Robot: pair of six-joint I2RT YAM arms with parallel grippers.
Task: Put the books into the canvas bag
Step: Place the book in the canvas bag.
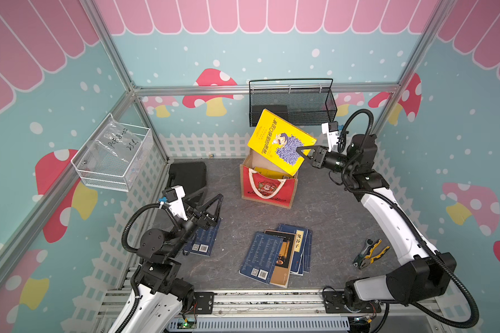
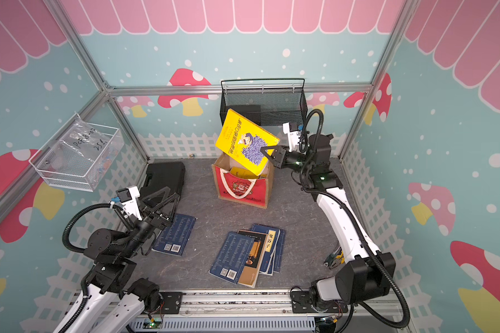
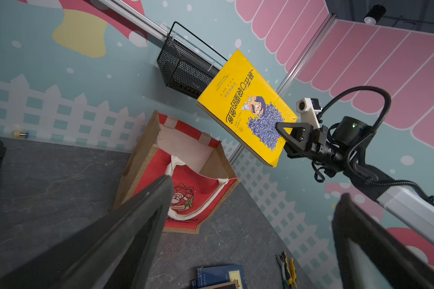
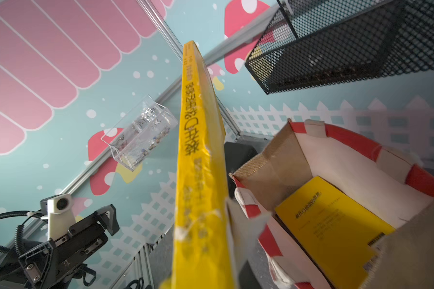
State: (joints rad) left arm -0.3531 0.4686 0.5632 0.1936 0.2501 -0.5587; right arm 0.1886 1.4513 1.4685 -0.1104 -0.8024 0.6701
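The yellow book still hangs above the canvas bag's rim, so next the robot's right gripper needs to tilt downward and lower the book through the canvas bag's opening to release it inside.
My right gripper is shut on a corner of a yellow book, which hangs tilted over the open mouth of the canvas bag. A second yellow book lies inside the bag. Several dark blue books and a black-and-tan one lie fanned in a pile on the floor near the front. One more blue book lies partly under my left arm. My left gripper is open and holds nothing.
A black mesh basket hangs on the back wall behind the bag. A white mesh basket hangs on the left wall. A black plastic case sits at the back left, and pliers lie by the right arm.
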